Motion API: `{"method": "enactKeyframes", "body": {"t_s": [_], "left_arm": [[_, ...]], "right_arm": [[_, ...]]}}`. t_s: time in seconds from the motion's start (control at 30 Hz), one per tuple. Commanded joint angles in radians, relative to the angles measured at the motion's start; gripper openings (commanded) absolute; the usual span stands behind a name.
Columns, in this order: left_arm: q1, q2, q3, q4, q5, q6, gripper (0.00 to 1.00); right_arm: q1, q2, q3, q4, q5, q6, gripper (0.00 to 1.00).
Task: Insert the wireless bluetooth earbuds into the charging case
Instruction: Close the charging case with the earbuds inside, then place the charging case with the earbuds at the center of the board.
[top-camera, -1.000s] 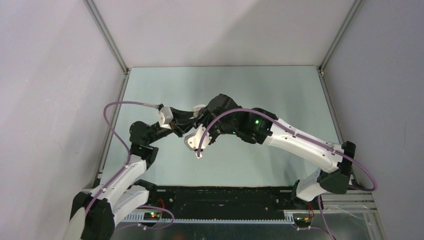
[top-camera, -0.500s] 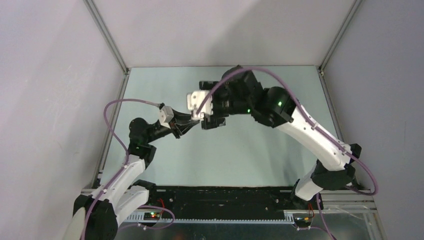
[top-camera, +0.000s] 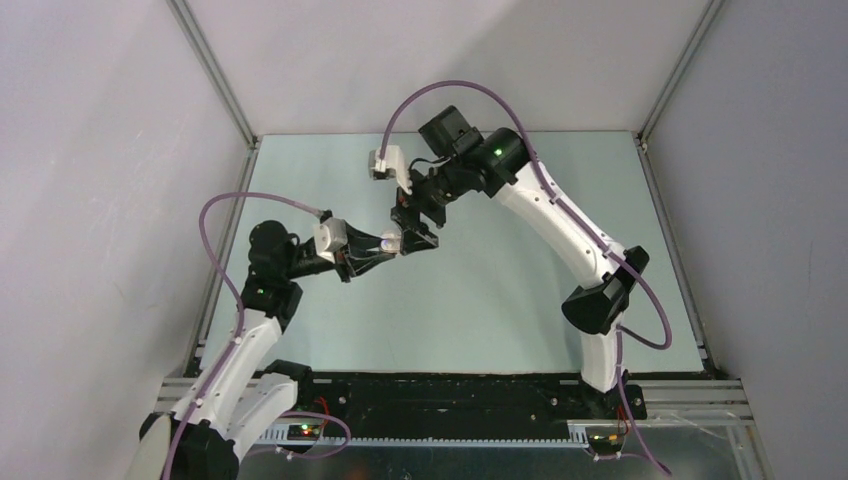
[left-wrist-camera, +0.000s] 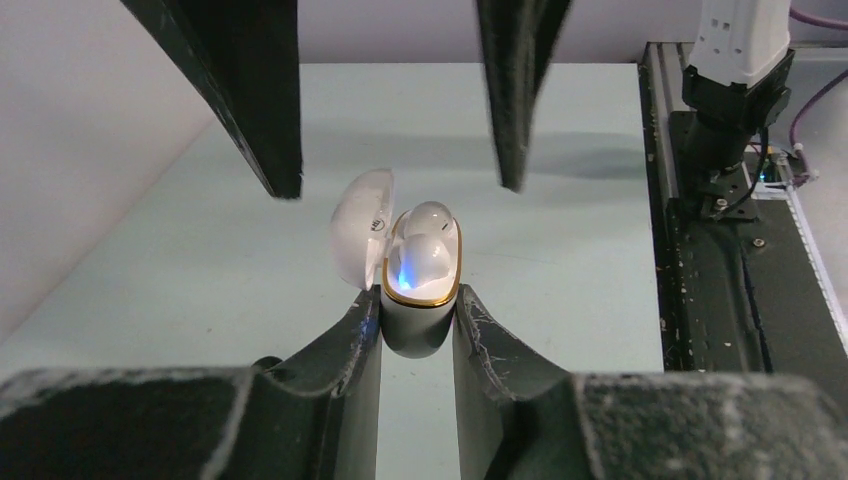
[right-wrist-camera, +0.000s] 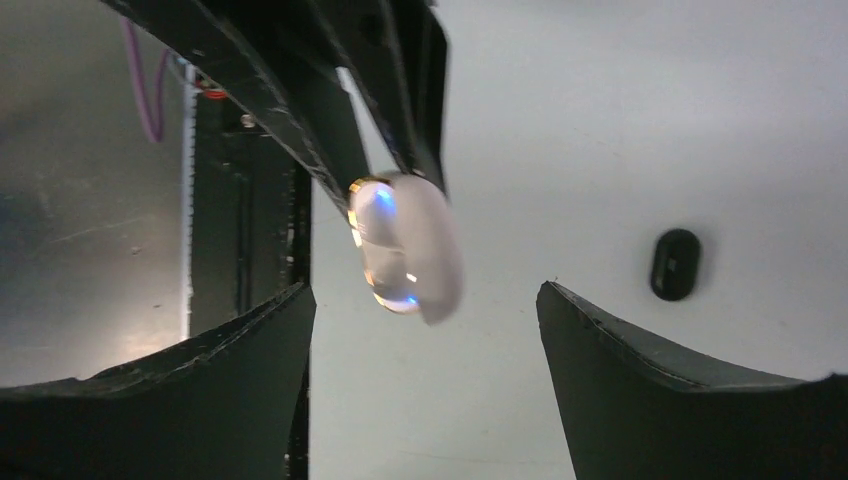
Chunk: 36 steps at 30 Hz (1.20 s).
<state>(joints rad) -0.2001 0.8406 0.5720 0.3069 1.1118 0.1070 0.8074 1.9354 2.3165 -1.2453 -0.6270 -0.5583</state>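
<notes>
The bare middle tabletop is below my left gripper and to the right in the top view, so my left gripper needs to move down that way and let go of the case (top-camera: 392, 241).
My left gripper (left-wrist-camera: 418, 318) is shut on the lower body of the white charging case (left-wrist-camera: 420, 318), holding it above the table with the gold-rimmed mouth facing away. Its lid (left-wrist-camera: 360, 240) hangs open to the left. Two white earbuds (left-wrist-camera: 424, 250) sit inside, a blue light glowing beside them. My right gripper (right-wrist-camera: 424, 300) is open and empty, its fingers (left-wrist-camera: 255, 95) standing wide just beyond the case. From the right wrist view the case (right-wrist-camera: 408, 255) is blurred, pinched between the left fingers (right-wrist-camera: 330, 130). From above, the case (top-camera: 392, 241) sits at the left gripper's (top-camera: 386, 243) tips, right gripper (top-camera: 415, 228) adjacent.
A black oval object (right-wrist-camera: 675, 263) lies on the pale table (top-camera: 500, 300) to the right of the case in the right wrist view. The black base rail (left-wrist-camera: 705, 260) runs along the near edge. Grey walls (top-camera: 120, 150) close in the left, back and right sides.
The right arm has turned its wrist beside the left gripper and its jaws have opened wide. The left gripper stays shut on the case, shifted slightly.
</notes>
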Motion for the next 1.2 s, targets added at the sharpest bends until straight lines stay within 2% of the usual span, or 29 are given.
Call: {"method": "enactKeyframes", "body": {"t_s": [0.0,0.1,0.23,0.3,0.4,0.5,0.67,0.77,0.83,0.93,1.03,1.17], "left_arm": [[0.008,0.007,0.049,-0.068,0.043,0.070,0.00],[0.008,0.016,0.057,-0.066,0.013,0.057,0.00],[0.008,0.037,0.059,0.041,-0.096,-0.095,0.00],[0.008,0.055,0.056,0.119,-0.151,-0.216,0.00],[0.007,0.093,0.050,0.211,-0.221,-0.388,0.00],[0.002,0.125,0.054,0.254,-0.240,-0.448,0.00],[-0.018,0.226,0.060,0.227,-0.249,-0.488,0.00],[-0.074,0.283,0.069,0.214,-0.285,-0.535,0.00],[-0.128,0.343,0.105,0.184,-0.305,-0.566,0.01],[-0.202,0.461,0.190,0.117,-0.424,-0.615,0.03],[-0.287,0.598,0.261,0.092,-0.519,-0.712,0.04],[-0.354,0.803,0.462,-0.143,-0.667,-0.772,0.06]], "right_arm": [[0.052,-0.008,0.039,-0.013,-0.109,0.022,0.86],[0.095,-0.012,0.033,-0.023,-0.082,-0.004,0.86],[0.115,-0.033,-0.016,-0.004,0.006,0.021,0.86],[0.139,-0.056,-0.054,0.020,0.115,0.028,0.86],[0.192,-0.092,-0.103,0.067,0.387,0.041,0.86],[0.214,-0.139,-0.178,0.161,0.545,0.079,0.87],[0.108,-0.215,-0.184,0.223,0.546,0.149,0.88],[0.030,-0.259,-0.200,0.243,0.543,0.205,0.90],[-0.009,-0.308,-0.223,0.250,0.601,0.218,0.96],[-0.064,-0.398,-0.288,0.267,0.729,0.182,0.99],[-0.132,-0.521,-0.376,0.274,0.786,0.180,0.99],[-0.280,-0.621,-0.459,0.263,0.785,0.209,0.99]]}}
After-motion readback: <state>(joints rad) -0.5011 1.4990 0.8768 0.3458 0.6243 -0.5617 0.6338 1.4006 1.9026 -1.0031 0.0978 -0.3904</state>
